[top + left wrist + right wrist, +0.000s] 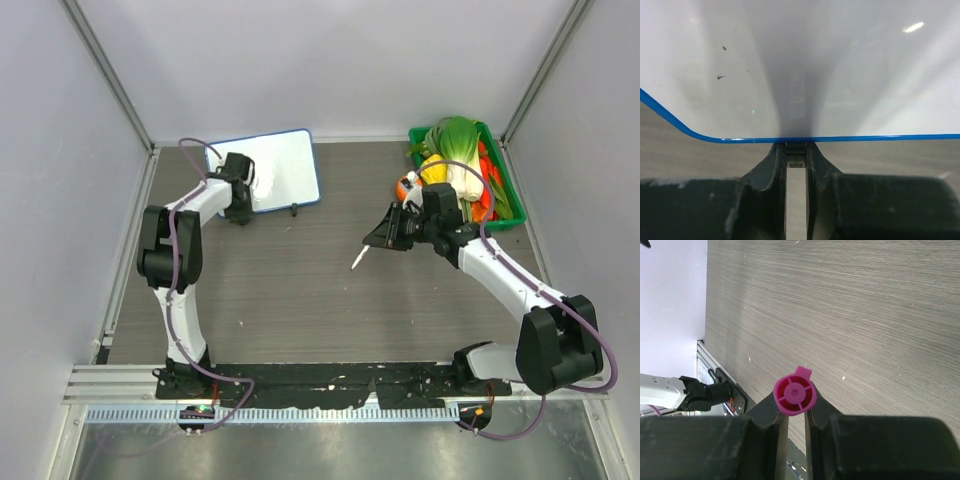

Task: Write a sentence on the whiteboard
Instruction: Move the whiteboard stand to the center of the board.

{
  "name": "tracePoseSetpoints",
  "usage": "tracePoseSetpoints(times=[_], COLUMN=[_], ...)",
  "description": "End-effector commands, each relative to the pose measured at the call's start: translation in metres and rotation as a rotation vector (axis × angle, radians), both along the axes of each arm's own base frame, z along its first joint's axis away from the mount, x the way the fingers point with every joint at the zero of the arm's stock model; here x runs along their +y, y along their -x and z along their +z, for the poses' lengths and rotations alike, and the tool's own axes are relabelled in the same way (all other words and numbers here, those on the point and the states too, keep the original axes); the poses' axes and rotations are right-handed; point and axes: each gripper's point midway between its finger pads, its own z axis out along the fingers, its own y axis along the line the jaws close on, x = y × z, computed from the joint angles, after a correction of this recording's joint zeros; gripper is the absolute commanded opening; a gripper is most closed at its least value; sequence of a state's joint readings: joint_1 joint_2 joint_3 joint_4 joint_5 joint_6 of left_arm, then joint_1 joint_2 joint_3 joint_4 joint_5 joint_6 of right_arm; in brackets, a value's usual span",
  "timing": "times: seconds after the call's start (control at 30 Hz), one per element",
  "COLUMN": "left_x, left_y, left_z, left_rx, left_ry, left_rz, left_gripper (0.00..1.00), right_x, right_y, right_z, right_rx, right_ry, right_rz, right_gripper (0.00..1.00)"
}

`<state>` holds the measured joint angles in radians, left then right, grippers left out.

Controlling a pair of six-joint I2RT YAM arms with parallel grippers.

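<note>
The whiteboard needs to go back and to the right in the top view, onto bare middle tabletop, since the marker (359,258) hangs there. My left gripper will drag the whiteboard and free its foot.
The whiteboard (275,168) lies at the back left, blue-framed, with a black foot (294,210) on its near edge. Its surface is blank in the left wrist view (840,75) apart from a few small dark specks; no sentence shows. My left gripper (242,205) is shut on the board's other foot (796,155) at the near blue edge. My right gripper (385,237) is over the middle right of the table, shut on a marker (359,258). The marker's white body points down-left, and its magenta end (794,396) faces the wrist camera.
A green basket (505,195) full of vegetables stands at the back right, just behind the right arm. Grey enclosure walls close in the left, back and right sides. A black strip and metal rail (300,385) run along the near edge.
</note>
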<state>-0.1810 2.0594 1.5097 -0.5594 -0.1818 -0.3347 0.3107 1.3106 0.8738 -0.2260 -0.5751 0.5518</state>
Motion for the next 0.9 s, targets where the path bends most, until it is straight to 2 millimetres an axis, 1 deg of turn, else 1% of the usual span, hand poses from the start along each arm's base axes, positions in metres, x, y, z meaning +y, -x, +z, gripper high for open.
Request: tracePoseSetpoints(times=[0.0, 0.1, 0.23, 0.37, 0.5, 0.6, 0.7, 0.87], left_x=[-0.026, -0.039, -0.064, -0.086, -0.115, -0.134, -0.142, -0.152], left_y=[0.032, 0.057, 0.09, 0.124, 0.158, 0.179, 0.196, 0.216], left_z=[0.031, 0.032, 0.031, 0.023, 0.018, 0.018, 0.017, 0.018], left_rx=[-0.036, -0.04, -0.043, -0.018, -0.007, -0.012, 0.0, -0.004], left_ry=[0.059, 0.081, 0.124, 0.131, 0.153, 0.147, 0.125, 0.123], left_rz=[-0.005, 0.003, -0.001, 0.002, -0.013, -0.017, -0.015, -0.017], left_gripper=[0.0, 0.0, 0.0, 0.0, 0.0, 0.0, 0.0, 0.0], right_x=[0.001, 0.001, -0.002, -0.003, -0.006, -0.009, -0.01, -0.014], right_y=[0.003, 0.006, 0.012, 0.018, 0.021, 0.022, 0.023, 0.023], right_z=[0.02, 0.024, 0.026, 0.027, 0.03, 0.033, 0.036, 0.039], right_rx=[-0.064, -0.072, -0.078, -0.087, -0.1, -0.112, -0.125, -0.145], right_ry=[-0.038, -0.046, -0.051, -0.055, -0.052, -0.048, -0.044, -0.026], right_rz=[0.008, 0.008, 0.002, 0.002, -0.008, -0.017, -0.021, -0.033], right_gripper=[0.01, 0.01, 0.01, 0.01, 0.01, 0.01, 0.01, 0.01])
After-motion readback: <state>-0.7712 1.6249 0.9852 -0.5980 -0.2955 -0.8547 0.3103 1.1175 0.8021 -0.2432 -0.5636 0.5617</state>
